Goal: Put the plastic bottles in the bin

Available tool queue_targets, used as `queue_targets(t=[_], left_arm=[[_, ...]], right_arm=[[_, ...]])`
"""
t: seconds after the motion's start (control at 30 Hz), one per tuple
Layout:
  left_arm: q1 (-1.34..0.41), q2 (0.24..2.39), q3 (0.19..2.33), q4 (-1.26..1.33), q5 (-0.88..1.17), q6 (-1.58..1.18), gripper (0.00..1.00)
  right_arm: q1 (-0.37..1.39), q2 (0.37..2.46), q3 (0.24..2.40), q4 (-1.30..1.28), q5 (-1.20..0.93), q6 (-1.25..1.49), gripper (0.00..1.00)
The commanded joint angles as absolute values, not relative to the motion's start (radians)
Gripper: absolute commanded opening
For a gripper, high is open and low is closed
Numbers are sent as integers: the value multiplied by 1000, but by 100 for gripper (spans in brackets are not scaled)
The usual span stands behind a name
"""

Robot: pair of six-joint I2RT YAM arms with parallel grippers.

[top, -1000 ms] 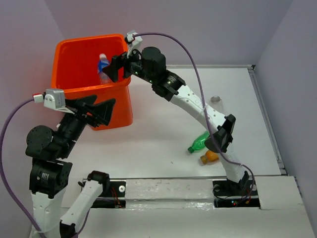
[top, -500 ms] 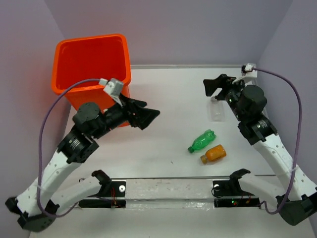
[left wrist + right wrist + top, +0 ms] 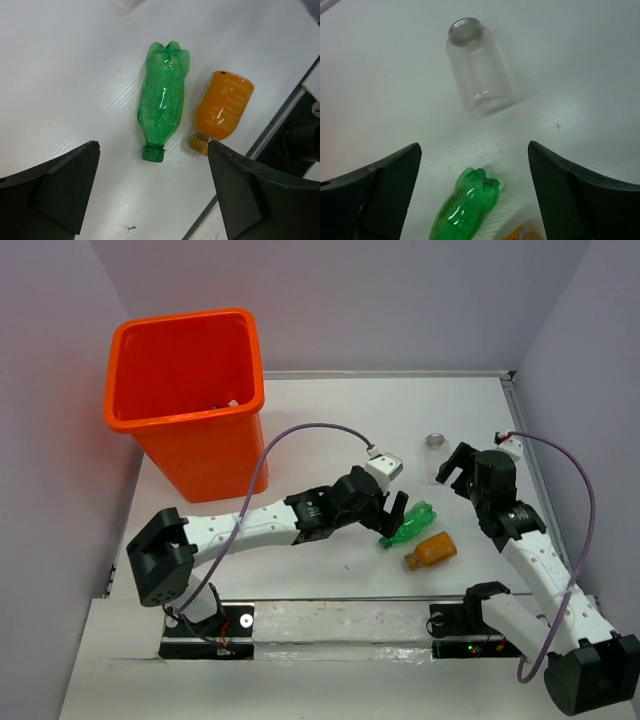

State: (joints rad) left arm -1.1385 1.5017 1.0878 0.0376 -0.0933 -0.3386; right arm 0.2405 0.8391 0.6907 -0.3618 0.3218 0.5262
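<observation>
The robot's left gripper needs to go down next, toward the right in the top view, so that its fingers are on both sides of the green bottle's body beside the orange bottle (image 3: 430, 550).
The green bottle (image 3: 408, 523) lies on its side on the white table, with a stubby orange bottle (image 3: 430, 550) right beside it. My left gripper (image 3: 390, 512) is open and empty just left of the green bottle. In the left wrist view the green bottle (image 3: 162, 100) and the orange bottle (image 3: 222, 110) lie ahead of the open gripper (image 3: 152, 146), caps toward it. A clear bottle (image 3: 435, 455) without label lies farther back. My right gripper (image 3: 452, 468) is open and empty beside it. The right wrist view shows the clear bottle (image 3: 480, 75) and the green bottle (image 3: 465, 210). The orange bin (image 3: 185, 390) stands at the far left.
A pale scrap of something shows low inside the bin (image 3: 224, 403). The table's raised right edge (image 3: 535, 470) runs close behind the right arm. Purple walls enclose the table on three sides.
My right arm has drawn back from over the bin to the right side, down by the clear bottle. My left arm has swung from beside the bin across to the green bottle.
</observation>
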Motion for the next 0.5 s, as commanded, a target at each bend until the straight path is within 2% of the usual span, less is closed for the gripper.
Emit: queue_targets(t=[0.0,0.17,0.23,0.37,0.47], left_arm=[[-1141,1587,1138,166,-66,-259,99],[-1141,1736,1204,149,-6,-219,99],[-1141,1769,1226,144,29,-206,99],[-1141,1824,1242,141,63,-187,99],[-1141,1876,1262,144,64,-175,99]], right_arm=[[130,989,762,-242,183,459,94],[84,1198,877,-241,105,411,99],[84,1213,884,-241,103,420,99],[84,1108,796,-238,156,463,100],[84,936,694,-302,153,497,100]])
